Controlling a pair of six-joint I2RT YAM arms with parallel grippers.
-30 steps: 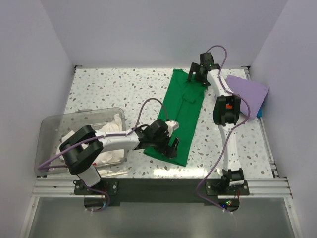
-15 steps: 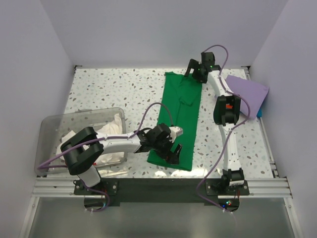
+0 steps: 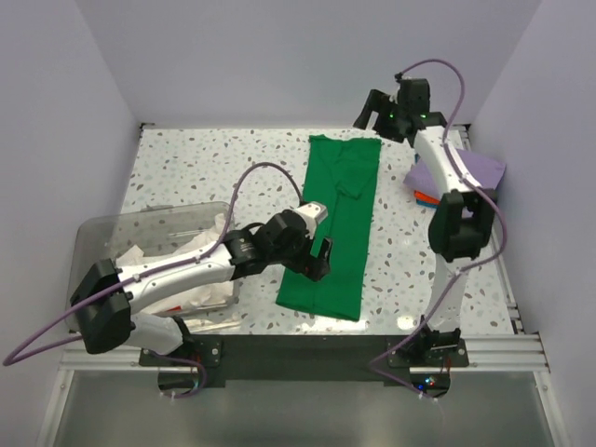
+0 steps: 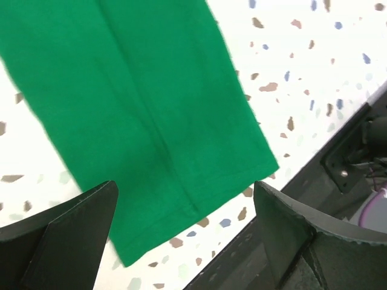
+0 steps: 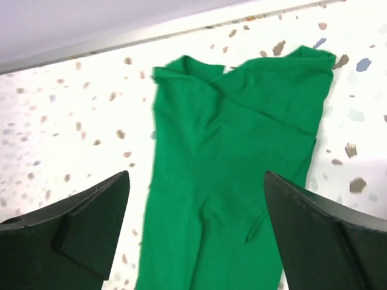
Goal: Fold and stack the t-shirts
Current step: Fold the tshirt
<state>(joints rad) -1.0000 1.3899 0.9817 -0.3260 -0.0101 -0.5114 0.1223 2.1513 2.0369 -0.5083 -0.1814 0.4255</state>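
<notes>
I will move my right gripper back and down onto the green t-shirt's near corner away from the bin, as that corner lies below it, toward my base.
The bright green t-shirt [image 3: 340,219] lies flat on the speckled table as a long narrow strip running from far to near. It also shows in the left wrist view [image 4: 139,103] and the right wrist view [image 5: 236,151]. My left gripper [image 3: 319,261] hovers open and empty over the shirt's near half [image 4: 181,235]. My right gripper [image 3: 370,114] is open and empty, raised above the shirt's far collar end [image 5: 199,235]. A folded lavender t-shirt [image 3: 470,172] lies at the right edge. White t-shirts [image 3: 205,247] sit in the clear bin.
The clear plastic bin [image 3: 112,237] stands at the near left. Something orange [image 3: 426,196] peeks out under the lavender shirt. The black front rail [image 4: 357,151] runs just beyond the green shirt's near hem. Walls close in the table on three sides.
Both grippers have let go of the green shirt and lifted off it. The shirt was drawn nearer and straighter and now lies flat. The right arm rose toward the back wall.
</notes>
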